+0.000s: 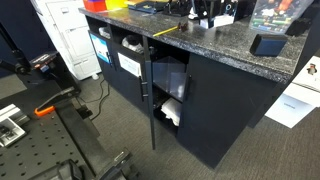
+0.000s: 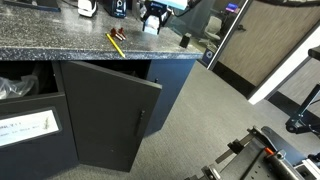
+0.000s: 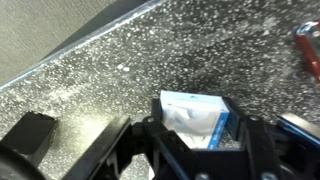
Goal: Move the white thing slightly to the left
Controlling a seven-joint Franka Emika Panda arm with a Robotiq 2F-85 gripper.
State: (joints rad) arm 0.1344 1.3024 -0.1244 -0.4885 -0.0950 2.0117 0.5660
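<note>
Next, my gripper will lower the white thing toward the countertop's front edge near the pencil and release it there, since bare granite lies open by that edge.
The white thing is a small white box with blue sides [image 3: 195, 112], held in my gripper above the speckled granite countertop [image 3: 120, 70]. In the wrist view my gripper [image 3: 200, 138] straddles it, with one black finger against each side of the box, closed on it. In both exterior views the gripper [image 1: 206, 12] [image 2: 152, 12] is at the back of the counter, pointing down onto the box [image 2: 151, 28]. The box is partly hidden by the gripper there.
A yellow pencil [image 2: 116, 42] lies on the counter near the front edge. A black block [image 1: 268, 44] sits at the counter end and also shows in the wrist view [image 3: 25, 135]. A red-handled object [image 3: 308, 45] lies nearby. A cabinet door [image 2: 110, 110] below stands open.
</note>
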